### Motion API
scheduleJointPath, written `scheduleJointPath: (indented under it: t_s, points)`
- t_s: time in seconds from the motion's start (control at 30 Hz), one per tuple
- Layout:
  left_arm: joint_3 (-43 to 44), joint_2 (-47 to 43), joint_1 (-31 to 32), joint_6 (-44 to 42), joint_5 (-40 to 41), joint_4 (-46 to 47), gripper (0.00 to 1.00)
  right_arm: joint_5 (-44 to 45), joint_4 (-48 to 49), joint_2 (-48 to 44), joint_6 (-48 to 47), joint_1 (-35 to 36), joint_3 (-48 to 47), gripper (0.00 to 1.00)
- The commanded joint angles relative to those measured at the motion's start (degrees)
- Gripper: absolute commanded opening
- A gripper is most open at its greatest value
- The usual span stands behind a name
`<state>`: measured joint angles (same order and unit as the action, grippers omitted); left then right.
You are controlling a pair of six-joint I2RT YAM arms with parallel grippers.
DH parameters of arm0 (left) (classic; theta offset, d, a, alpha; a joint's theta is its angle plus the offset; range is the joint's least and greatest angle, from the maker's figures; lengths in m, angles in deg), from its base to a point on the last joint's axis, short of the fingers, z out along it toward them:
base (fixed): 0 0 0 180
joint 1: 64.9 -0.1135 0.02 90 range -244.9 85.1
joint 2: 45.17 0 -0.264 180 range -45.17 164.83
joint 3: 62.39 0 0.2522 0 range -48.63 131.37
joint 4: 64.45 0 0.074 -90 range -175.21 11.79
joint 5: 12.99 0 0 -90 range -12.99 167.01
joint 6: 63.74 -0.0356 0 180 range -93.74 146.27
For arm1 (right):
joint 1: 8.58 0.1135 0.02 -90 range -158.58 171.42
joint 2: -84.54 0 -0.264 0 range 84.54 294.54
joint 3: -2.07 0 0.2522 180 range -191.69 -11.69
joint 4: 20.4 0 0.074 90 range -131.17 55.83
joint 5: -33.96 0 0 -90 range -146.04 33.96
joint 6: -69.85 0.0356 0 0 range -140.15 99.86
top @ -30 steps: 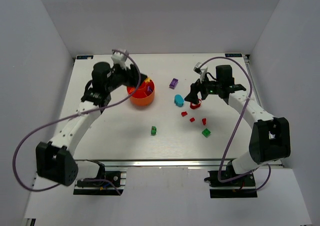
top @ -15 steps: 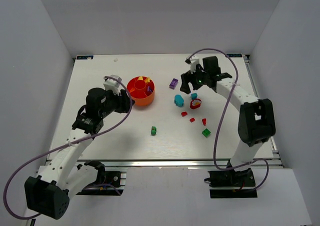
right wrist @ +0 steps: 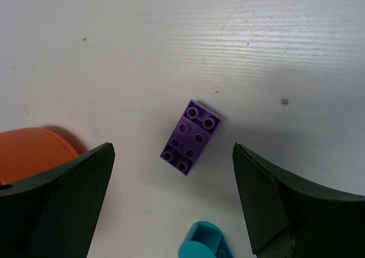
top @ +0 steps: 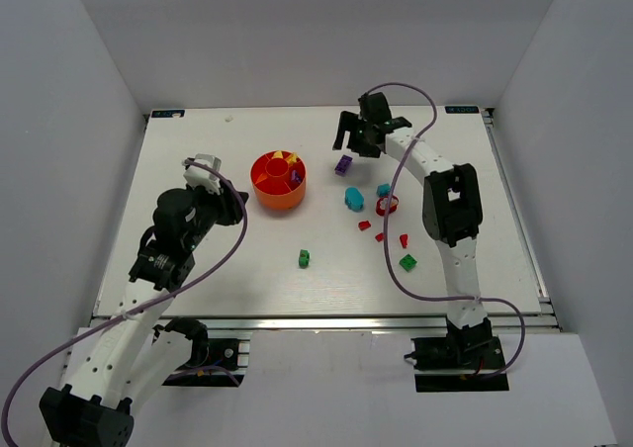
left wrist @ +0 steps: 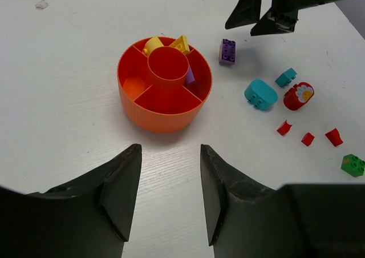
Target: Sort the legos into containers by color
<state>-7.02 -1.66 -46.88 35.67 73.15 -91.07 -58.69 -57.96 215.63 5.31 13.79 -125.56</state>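
Note:
The purple brick is next: my right gripper should go down with a slight turn, its open fingers along the brick's long sides.
The orange tub [top: 278, 180] stands left of centre, also in the left wrist view [left wrist: 164, 115]. It holds yellow pieces [left wrist: 181, 43] and a purple piece [left wrist: 190, 78]. A purple brick [right wrist: 191, 137] lies on the table, also in the top view [top: 343, 165]. My right gripper [right wrist: 173, 149] is open and empty, hovering over this brick with a jaw on either side, apart from it; it also shows in the top view [top: 348, 142]. My left gripper [left wrist: 170, 149] [top: 233, 202] is open and empty, near and left of the tub.
Right of the tub lie two teal pieces [top: 353, 199] [top: 383, 190], a red flower piece [top: 387, 206], three small red pieces [top: 380, 236] and a green brick [top: 407, 262]. Another green brick [top: 304, 258] lies at centre. The tub's rim [right wrist: 28, 149] is beside my right gripper's left jaw.
My left gripper has drawn back from over the tub toward the near left. My right gripper has left the red pieces and moved far-left, over the purple brick.

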Motion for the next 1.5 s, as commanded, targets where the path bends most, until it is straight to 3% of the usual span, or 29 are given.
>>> scheduleJointPath:
  t_s: [0.0, 0.13, 0.47, 0.7, 0.93, 1.07, 1.27, 1.43, 1.47]
  points:
    - [-0.3, 0.2, 0.2, -0.5, 1.1, 0.8, 0.56, 8.9, -1.1, 0.4, 8.5, 1.9, -3.8, 0.89]
    - [0.0, 1.0, 0.2, -0.7, 0.7, 0.5, 0.55, 14.9, -4.0, 3.0, 10.6, 3.0, -5.3, 0.89]
    - [-0.2, 1.0, -0.4, -0.9, 0.4, 0.7, 0.56, 18.6, -2.8, 8.7, 11.7, 3.4, -6.5, 0.88]
    - [-0.1, 1.4, -0.4, -1.0, 0.1, 0.6, 0.55, 16.0, -2.2, 9.9, 11.8, 3.4, -6.5, 0.76]
    - [-0.2, 0.7, -0.4, -0.9, 0.3, 0.6, 0.55, 17.1, -2.7, 7.7, 11.7, 4.4, -2.6, 0.72]
    - [-0.2, 0.4, -0.4, -1.0, 0.3, 0.6, 0.55, 17.5, -1.8, 7.9, 10.8, 4.7, -2.2, 0.62]
    - [-0.3, -0.2, -0.4, -1.1, 0.7, 0.6, 0.55, 17.2, -1.3, 8.6, 9.1, 5.5, -2.1, 0.55]
    - [-0.3, -0.2, -0.4, -1.1, 0.8, 0.6, 0.55, 15.2, -0.9, 7.3, 7.9, 5.5, -1.2, 0.36]
    - [-0.3, -0.3, -0.4, -1.1, 0.8, 0.6, 0.55, 15.0, -0.6, 7.0, 7.3, 5.3, -0.9, 0.29]
